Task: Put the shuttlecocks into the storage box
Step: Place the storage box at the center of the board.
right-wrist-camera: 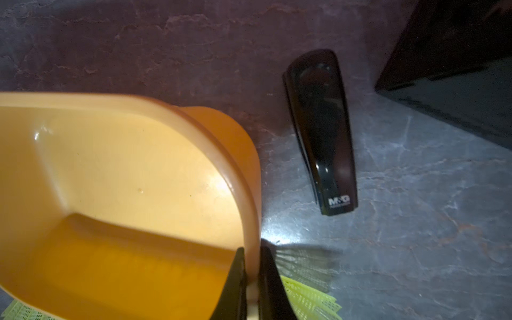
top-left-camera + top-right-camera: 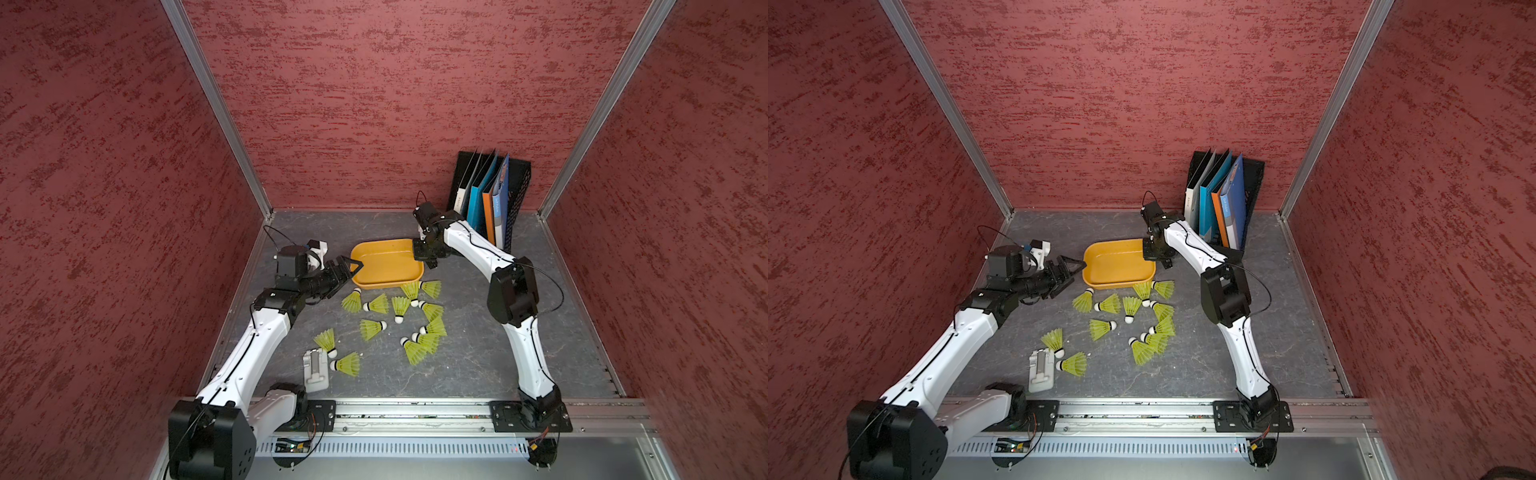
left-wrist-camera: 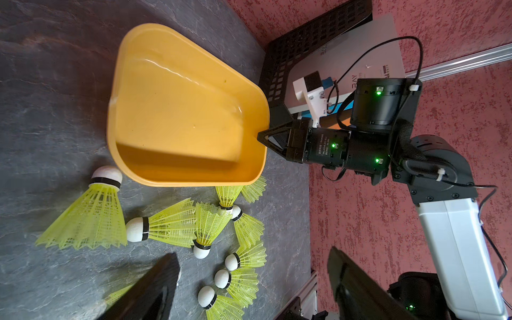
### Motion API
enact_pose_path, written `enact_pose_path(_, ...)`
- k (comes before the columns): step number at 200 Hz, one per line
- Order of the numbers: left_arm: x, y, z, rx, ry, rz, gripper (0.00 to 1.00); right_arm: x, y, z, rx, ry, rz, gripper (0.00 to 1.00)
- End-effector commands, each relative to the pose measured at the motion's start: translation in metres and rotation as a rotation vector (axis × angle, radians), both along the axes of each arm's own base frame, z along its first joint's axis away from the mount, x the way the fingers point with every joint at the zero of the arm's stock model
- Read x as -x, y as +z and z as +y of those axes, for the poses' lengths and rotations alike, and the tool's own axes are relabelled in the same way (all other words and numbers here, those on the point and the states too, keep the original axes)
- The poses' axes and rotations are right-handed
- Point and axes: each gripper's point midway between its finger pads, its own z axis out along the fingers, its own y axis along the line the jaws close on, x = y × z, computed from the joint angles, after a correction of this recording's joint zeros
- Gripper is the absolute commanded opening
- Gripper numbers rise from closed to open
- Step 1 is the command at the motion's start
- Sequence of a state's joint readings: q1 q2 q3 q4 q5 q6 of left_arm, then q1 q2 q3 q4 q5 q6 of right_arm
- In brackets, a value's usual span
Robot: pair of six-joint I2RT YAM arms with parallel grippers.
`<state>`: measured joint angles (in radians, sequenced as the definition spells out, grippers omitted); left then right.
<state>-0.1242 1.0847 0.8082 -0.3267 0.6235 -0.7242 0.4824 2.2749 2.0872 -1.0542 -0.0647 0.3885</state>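
Note:
My right gripper needs to slide the storage box's rim a little back and toward the stapler, then let go, because there is a bare gap between my fingers and the stapler.
The storage box [image 2: 386,266] [image 2: 1119,266], a shallow orange-yellow tub, sits mid-table with nothing inside it. My right gripper [image 2: 424,254] [image 1: 250,253] is shut on the rim of its right end, one finger inside and one outside. The same grip shows in the left wrist view, right gripper [image 3: 261,136] on the storage box [image 3: 180,116]. My left gripper [image 2: 351,276] [image 2: 1072,274] [image 3: 249,282] stands open beside the box's left end, holding nothing. Several neon yellow-green shuttlecocks [image 2: 376,304] [image 2: 1108,304] [image 3: 171,225] [image 1: 307,300] lie scattered on the table in front of the box, two of them tucked against its near rim.
A black mesh file rack with folders [image 2: 494,195] [image 2: 1225,195] stands at the back right, behind the right arm. A black stapler [image 1: 321,133] lies just right of the box. A grey-white gadget [image 2: 316,370] lies near the front left. Red walls enclose three sides.

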Motion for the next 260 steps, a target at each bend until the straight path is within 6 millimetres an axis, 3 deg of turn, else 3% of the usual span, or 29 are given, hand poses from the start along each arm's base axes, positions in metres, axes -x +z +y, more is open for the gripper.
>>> enact_pose_path(1,-0.002,0.007,-0.008,-0.021,-0.029,-0.036,0.88,-0.004,0.018,-0.004,-0.043,-0.030,-0.053,0.00)
enact_pose_path(83,0.010,-0.010,-0.033,-0.075,-0.113,-0.013,0.88,0.011,0.001,-0.020,-0.111,-0.110,0.023,0.00)
enact_pose_path(113,0.015,-0.014,-0.037,-0.091,-0.133,-0.009,0.88,0.013,0.004,-0.023,-0.113,-0.115,0.025,0.24)
enact_pose_path(152,0.022,-0.020,-0.039,-0.127,-0.163,-0.002,0.88,0.015,0.026,-0.025,-0.127,-0.118,-0.014,0.38)
enact_pose_path(204,0.036,-0.025,-0.048,-0.190,-0.235,-0.008,0.88,0.025,0.066,-0.038,-0.129,-0.147,-0.084,0.40)
enact_pose_path(236,0.047,-0.026,-0.056,-0.250,-0.306,-0.028,0.88,0.051,0.085,-0.052,-0.123,-0.206,-0.107,0.38)
enact_pose_path(260,0.057,-0.030,-0.058,-0.296,-0.350,-0.024,0.88,0.085,0.090,-0.047,-0.133,-0.224,-0.102,0.38)
